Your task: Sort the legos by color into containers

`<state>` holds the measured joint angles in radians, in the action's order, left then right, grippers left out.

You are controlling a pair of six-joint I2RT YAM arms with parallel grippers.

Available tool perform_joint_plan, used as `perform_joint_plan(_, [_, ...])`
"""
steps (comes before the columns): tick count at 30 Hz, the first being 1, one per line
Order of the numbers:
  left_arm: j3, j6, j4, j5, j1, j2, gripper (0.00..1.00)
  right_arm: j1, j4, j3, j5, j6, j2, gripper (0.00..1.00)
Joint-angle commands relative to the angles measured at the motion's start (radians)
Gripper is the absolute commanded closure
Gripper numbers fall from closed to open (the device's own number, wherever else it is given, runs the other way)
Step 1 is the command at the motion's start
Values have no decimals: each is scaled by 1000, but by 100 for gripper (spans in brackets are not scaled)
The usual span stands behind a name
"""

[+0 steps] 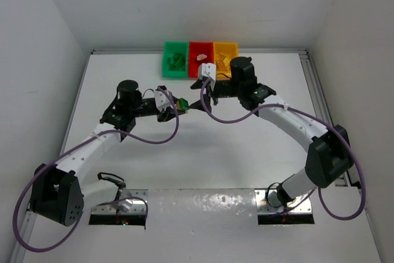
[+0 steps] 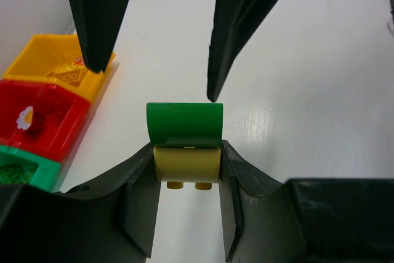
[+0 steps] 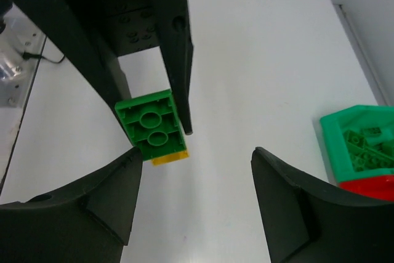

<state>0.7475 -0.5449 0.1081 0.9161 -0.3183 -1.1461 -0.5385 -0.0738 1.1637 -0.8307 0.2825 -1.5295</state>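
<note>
The gripped brick is yellow, so I need to move my left gripper outward and to the right in the top view, over the yellow bin, to let go of the brick.
My left gripper is shut on a yellow brick with a green brick stuck on its far side; it holds the pair above the table. In the top view the left gripper and the green brick sit mid-table. My right gripper is open, facing the left one. In the right wrist view the right gripper is empty, and the green brick hangs just off its left fingertip with a yellow sliver behind it. The green bin, red bin and yellow bin stand in a row at the back.
The green bin holds several green bricks; the red bin shows beside it. The left wrist view shows the yellow bin, red bin and green bin at left. White walls enclose the table. Cables loop from both arms.
</note>
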Motion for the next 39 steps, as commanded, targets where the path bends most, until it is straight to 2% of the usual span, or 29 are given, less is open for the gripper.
perform_joint_plan(1, [75,-101,-96,108,10,-17,100,-34,139,36,-33,176,-3,29])
perform_joint_plan(4, [98,-135,-151,110,10,-21,100,-67,213,71,-25,228,-14,29])
perform_joint_plan(11, [107,-167,-174,113,10,-21,100,-86,160,68,-38,196,-21,30])
perform_joint_plan(14, [115,-178,-194,121,10,-21,100,-90,80,59,-47,141,-24,35])
perform_joint_plan(19, [116,-194,-205,118,10,-21,100,-92,17,63,-61,83,-37,51])
perform_joint_plan(25, [116,-161,-162,101,10,-23,100,-104,19,54,-58,69,-46,55])
perform_joint_plan(28, [108,-161,-163,99,10,-21,100,-104,-14,51,-54,24,-47,65])
perform_joint_plan(29, [110,-159,-163,99,10,-21,100,-106,-12,54,-51,14,-49,80])
perform_joint_plan(32, [112,-152,-163,87,10,-21,100,-106,-39,45,-12,-28,-40,100])
perform_joint_plan(39, [92,-135,-177,-8,10,-11,100,-58,-106,-13,128,-106,-11,100])
